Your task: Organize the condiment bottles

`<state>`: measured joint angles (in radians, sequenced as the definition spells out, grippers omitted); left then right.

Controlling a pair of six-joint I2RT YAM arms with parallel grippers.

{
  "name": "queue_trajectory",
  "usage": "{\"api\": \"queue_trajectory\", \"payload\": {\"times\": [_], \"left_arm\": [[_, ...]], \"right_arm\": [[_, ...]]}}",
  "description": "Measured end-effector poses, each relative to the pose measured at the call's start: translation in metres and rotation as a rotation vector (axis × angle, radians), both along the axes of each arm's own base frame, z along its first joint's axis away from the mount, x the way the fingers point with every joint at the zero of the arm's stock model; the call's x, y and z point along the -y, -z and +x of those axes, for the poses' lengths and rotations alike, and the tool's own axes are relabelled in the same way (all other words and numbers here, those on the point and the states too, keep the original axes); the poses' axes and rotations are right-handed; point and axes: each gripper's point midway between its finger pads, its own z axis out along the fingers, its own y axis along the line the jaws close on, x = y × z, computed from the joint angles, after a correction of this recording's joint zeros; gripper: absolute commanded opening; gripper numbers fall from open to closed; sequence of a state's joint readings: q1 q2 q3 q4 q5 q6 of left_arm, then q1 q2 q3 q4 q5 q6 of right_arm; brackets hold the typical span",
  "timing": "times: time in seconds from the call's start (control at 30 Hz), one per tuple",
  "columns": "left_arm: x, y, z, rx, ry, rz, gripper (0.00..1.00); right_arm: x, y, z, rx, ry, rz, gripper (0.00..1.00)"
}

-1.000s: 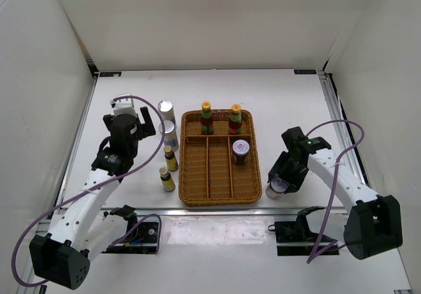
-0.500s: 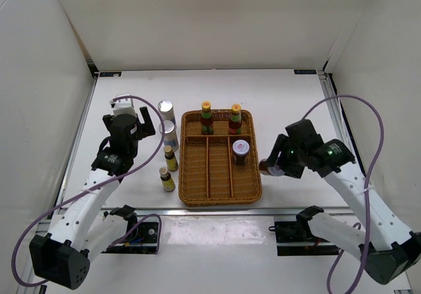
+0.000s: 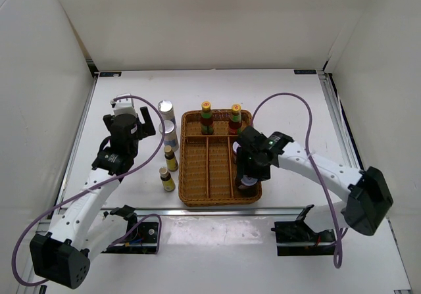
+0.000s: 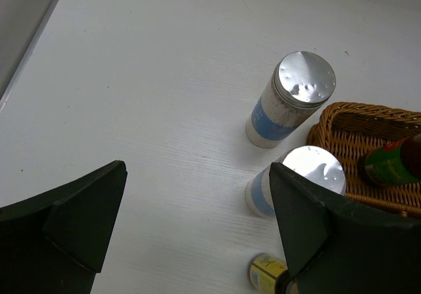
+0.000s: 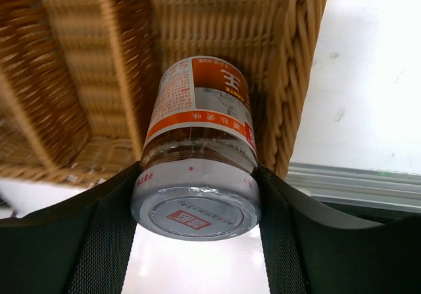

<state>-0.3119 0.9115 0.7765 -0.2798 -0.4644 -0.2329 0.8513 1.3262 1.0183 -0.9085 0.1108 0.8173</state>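
Observation:
My left gripper should move down and to the right in the top view next, onto the nearer shaker's lid. The lid is below my gripper on that side, still outside the tray [image 3: 209,190].
My right gripper [image 5: 195,205] is shut on a short silver-lidded jar [image 5: 197,136] with an orange label. It holds the jar in the near end of the right compartment of the wicker tray [image 3: 209,190]; in the top view the gripper [image 3: 248,174] covers most of this jar [image 3: 247,185]. A second jar [image 3: 237,150] peeks out behind the arm. Two tall yellow-capped bottles [image 3: 206,117] [image 3: 235,118] stand in the tray's back row. Two white shakers [image 4: 294,97] [image 4: 296,179] and two tiny yellow bottles [image 3: 170,157] [image 3: 167,179] stand left of the tray. My left gripper [image 4: 197,235] is open above the table, left of the shakers.
White walls close in the table on three sides. A metal rail [image 5: 348,179] runs along the near edge just past the tray's front rim. The tray's left and middle compartments [image 3: 208,166] hold nothing.
My right arm has carried the jar from the table right of the tray, leftward into the tray's right compartment. The left arm has not moved.

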Motion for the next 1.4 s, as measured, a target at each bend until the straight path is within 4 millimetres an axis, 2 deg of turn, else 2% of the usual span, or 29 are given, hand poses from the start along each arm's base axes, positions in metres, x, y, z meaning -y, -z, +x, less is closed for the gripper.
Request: {"api": "queue_trajectory", "payload": {"times": [0.03, 0.07, 0.13, 0.17, 0.3, 0.33, 0.5, 0.6, 0.7, 0.77, 0.83, 0.93, 1.03, 1.1, 1.27, 1.4], "left_arm": [[0.000, 0.000, 0.000, 0.000, 0.000, 0.000, 1.00], [0.000, 0.000, 0.000, 0.000, 0.000, 0.000, 1.00], [0.000, 0.000, 0.000, 0.000, 0.000, 0.000, 1.00], [0.000, 0.000, 0.000, 0.000, 0.001, 0.000, 1.00], [0.008, 0.000, 0.000, 0.000, 0.039, -0.023, 1.00], [0.012, 0.001, -0.001, -0.003, 0.056, -0.033, 1.00], [0.027, -0.008, -0.018, -0.020, 0.132, -0.072, 1.00], [0.034, -0.036, -0.019, -0.031, 0.163, -0.084, 1.00], [0.050, -0.070, -0.009, -0.013, 0.226, -0.125, 1.00], [0.064, -0.077, -0.003, -0.026, 0.274, -0.159, 1.00], [0.078, -0.068, 0.005, -0.079, 0.311, -0.191, 1.00], [0.090, -0.034, 0.015, -0.204, 0.323, -0.204, 1.00], [0.094, -0.003, 0.023, -0.328, 0.309, -0.186, 1.00], [0.096, 0.004, 0.029, -0.366, 0.303, -0.179, 1.00], [0.095, 0.004, 0.047, -0.382, 0.288, -0.183, 1.00], [0.093, 0.020, 0.062, -0.429, 0.277, -0.183, 1.00]], "right_arm": [[0.001, 0.004, 0.001, -0.005, -0.003, -0.017, 0.25], [0.001, 0.008, 0.002, -0.009, -0.006, -0.031, 0.42], [0.002, 0.012, 0.004, -0.011, -0.008, -0.053, 0.57], [0.001, 0.012, 0.005, -0.011, -0.008, -0.055, 0.71], [-0.003, 0.006, 0.012, 0.015, -0.006, -0.040, 0.98], [-0.005, 0.003, 0.014, 0.028, -0.004, -0.032, 1.00], [-0.006, -0.009, 0.020, 0.079, 0.005, -0.009, 1.00], [-0.005, -0.019, 0.020, 0.130, -0.001, 0.003, 1.00], [-0.009, -0.041, 0.015, 0.221, -0.031, 0.052, 1.00], [-0.010, -0.055, 0.012, 0.275, -0.048, 0.083, 1.00], [-0.011, -0.065, 0.013, 0.320, -0.053, 0.102, 1.00], [-0.012, -0.070, 0.014, 0.355, -0.055, 0.107, 1.00], [-0.012, -0.070, 0.015, 0.367, -0.058, 0.104, 1.00], [-0.013, -0.070, 0.016, 0.375, -0.060, 0.107, 1.00], [-0.016, -0.067, 0.016, 0.376, -0.081, 0.097, 1.00], [-0.013, -0.060, 0.014, 0.370, -0.089, 0.085, 1.00]]}}
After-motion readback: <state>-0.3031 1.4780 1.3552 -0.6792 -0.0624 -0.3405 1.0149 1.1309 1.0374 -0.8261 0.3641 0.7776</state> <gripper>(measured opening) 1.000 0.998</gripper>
